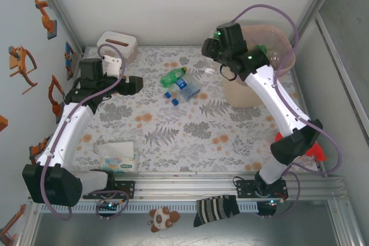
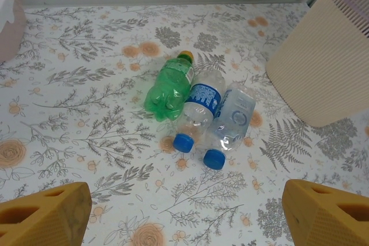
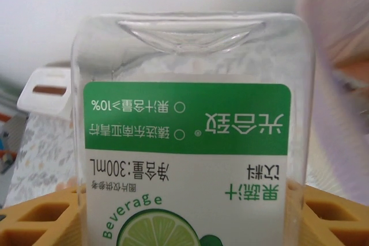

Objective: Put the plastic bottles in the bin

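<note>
The beige bin's open top point(image 1: 270, 44) is right beside the held bottle, so I will swing my right gripper over the bin's opening, tip it down and release the bottle.
Three plastic bottles lie together mid-table: a green one point(image 1: 173, 76) point(image 2: 170, 87), a clear one with a blue label point(image 1: 183, 84) point(image 2: 202, 105) and a clear one point(image 1: 189, 92) point(image 2: 233, 122), the last two with blue caps. My left gripper point(image 1: 134, 84) point(image 2: 187, 217) stands open, a short way left of them, nothing between its fingers. My right gripper point(image 1: 214, 61) point(image 3: 190, 226) is raised just left of the beige bin point(image 1: 253, 93) point(image 2: 323, 73). It is shut on a clear squarish bottle point(image 3: 190, 142) with a green-and-white lime label. Inside the bin another clear bottle point(image 1: 275, 57) shows.
A white tissue box point(image 1: 117, 44) point(image 2: 8, 15) point(image 3: 46, 87) stands at the back left. A soft tissue pack point(image 1: 118, 158) lies near the left arm's base. A red object point(image 1: 314, 151) sits by the right arm. Walls close in at the back and both sides.
</note>
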`<act>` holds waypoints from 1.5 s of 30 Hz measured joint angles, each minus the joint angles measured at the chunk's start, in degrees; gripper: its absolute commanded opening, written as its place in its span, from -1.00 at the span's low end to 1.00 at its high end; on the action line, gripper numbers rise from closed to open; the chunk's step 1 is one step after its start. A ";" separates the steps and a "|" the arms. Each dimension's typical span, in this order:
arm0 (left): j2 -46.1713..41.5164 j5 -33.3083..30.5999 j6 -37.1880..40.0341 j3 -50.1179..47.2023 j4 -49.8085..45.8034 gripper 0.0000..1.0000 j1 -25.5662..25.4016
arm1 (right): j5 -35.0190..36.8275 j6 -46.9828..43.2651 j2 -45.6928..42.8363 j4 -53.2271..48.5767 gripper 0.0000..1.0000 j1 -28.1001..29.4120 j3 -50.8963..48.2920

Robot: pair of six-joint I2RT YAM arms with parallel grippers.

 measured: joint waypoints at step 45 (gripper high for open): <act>1.16 -0.87 0.02 0.00 -0.02 0.71 0.00 | 11.23 48.35 15.10 1.27 0.69 -22.01 7.76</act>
